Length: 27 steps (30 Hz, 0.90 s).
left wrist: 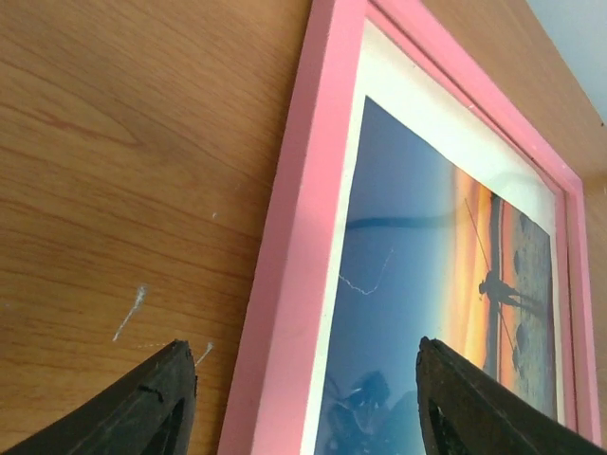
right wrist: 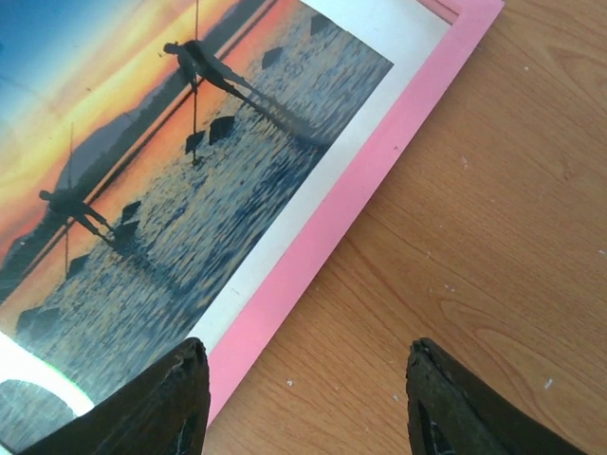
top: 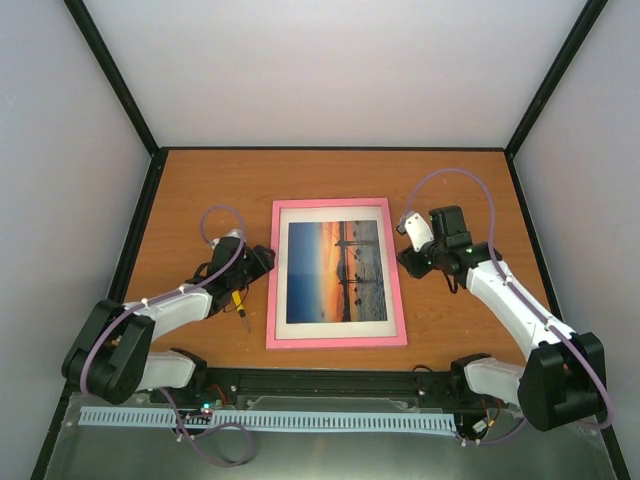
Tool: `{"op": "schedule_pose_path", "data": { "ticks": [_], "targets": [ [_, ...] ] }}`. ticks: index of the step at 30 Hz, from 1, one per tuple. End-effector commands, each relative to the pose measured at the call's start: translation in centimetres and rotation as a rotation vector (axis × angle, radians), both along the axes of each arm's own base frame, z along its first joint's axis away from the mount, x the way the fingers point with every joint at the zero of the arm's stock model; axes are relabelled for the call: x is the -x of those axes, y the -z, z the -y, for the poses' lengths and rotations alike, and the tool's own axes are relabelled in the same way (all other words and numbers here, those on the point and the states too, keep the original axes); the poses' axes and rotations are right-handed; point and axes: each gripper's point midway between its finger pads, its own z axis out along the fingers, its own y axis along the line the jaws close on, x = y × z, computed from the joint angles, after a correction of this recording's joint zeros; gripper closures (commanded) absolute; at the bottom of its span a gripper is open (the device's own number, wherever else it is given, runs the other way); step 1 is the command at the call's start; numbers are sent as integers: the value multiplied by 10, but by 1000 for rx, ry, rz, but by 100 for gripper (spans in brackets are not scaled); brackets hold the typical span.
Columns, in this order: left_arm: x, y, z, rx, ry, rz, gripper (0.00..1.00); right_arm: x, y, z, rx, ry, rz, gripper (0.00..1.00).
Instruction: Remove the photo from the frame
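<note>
My right gripper should move down toward the photo [top: 336, 271] next, with its fingers on both sides of the pink edge.
The pink frame [top: 336, 341] lies flat and face up in the middle of the wooden table. The photo [top: 336, 271], an orange-and-blue sunset, sits inside it behind a white mat [top: 282, 270]. My left gripper [top: 262, 262] hovers at the frame's left side. In the left wrist view it is open [left wrist: 305, 349], one fingertip over bare wood and the other over the photo [left wrist: 417, 275], straddling the pink edge [left wrist: 303, 218]. My right gripper [top: 408, 262] is at the frame's right side, also open [right wrist: 305, 347], with its left finger over the photo [right wrist: 190, 171] and mat, beside the pink edge [right wrist: 360, 199], and its right finger over wood.
A small yellow-handled tool [top: 239, 305] lies on the table under the left arm, just left of the frame. A black rail [top: 330, 383] runs along the near table edge. Pale walls with black posts enclose the table on three sides.
</note>
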Motion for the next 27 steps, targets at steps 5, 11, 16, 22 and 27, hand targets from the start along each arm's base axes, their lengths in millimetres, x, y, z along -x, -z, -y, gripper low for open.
{"op": "schedule_pose_path", "data": {
  "ticks": [5,11,16,22,27],
  "targets": [
    [-4,-28,-4,-122,77,109,36,-11,21,-1,18,23,-114,43],
    [1,-45,-7,-162,103,124,35,-30,25,-7,-6,69,-159,43],
    [8,-42,0,-131,144,98,34,-45,43,-11,-20,130,-231,43],
    [17,-18,7,-92,177,21,34,-53,68,-12,-26,195,-308,42],
    [21,0,12,-87,206,-29,35,-54,83,-13,-27,208,-340,41]
  ]
}}
